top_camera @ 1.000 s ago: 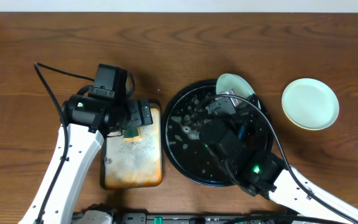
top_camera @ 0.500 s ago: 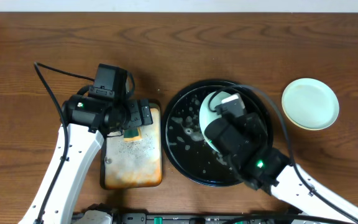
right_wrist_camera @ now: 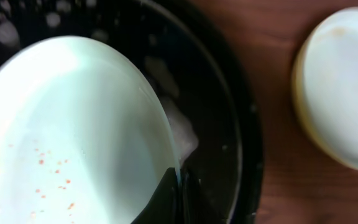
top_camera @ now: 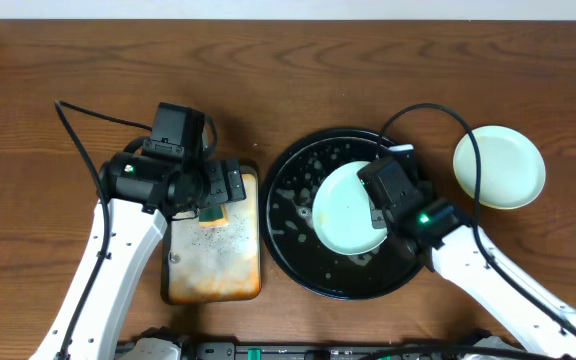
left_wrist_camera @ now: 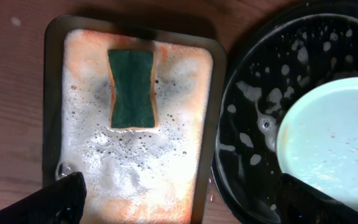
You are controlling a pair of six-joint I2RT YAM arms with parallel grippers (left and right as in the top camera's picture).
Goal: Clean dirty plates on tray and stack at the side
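The left gripper should move down into the rusty-orange tray with its open fingers on both sides of the sponge's narrow middle (left_wrist_camera: 132, 89), because the held plate still shows orange specks.
A pale mint plate (top_camera: 346, 210) hangs tilted over the middle of the black foamy tray (top_camera: 293, 255). My right gripper (top_camera: 377, 214) is shut on its right rim. The right wrist view shows the fingers (right_wrist_camera: 166, 193) pinched on the edge of this plate (right_wrist_camera: 73, 130), which carries small orange specks. Two more plates sit stacked on the table to the right, a mint plate (top_camera: 499, 165) on a pale yellow plate (right_wrist_camera: 309, 127). My left gripper (top_camera: 218, 190) is open above the rusty-orange tray, near the sponge, with nothing between its fingers (left_wrist_camera: 61, 199).
A rectangular rusty-orange tray (left_wrist_camera: 51, 93) full of foam lies left of the black tray (left_wrist_camera: 247, 124), almost touching it. A green-yellow sponge (left_wrist_camera: 131, 88) rests in its far half. Bare wooden table surrounds both trays.
The right arm has swung to the right and brought the mint plate from the tray's back rim down over its middle, turning it from near upright to much flatter. The left arm has not moved.
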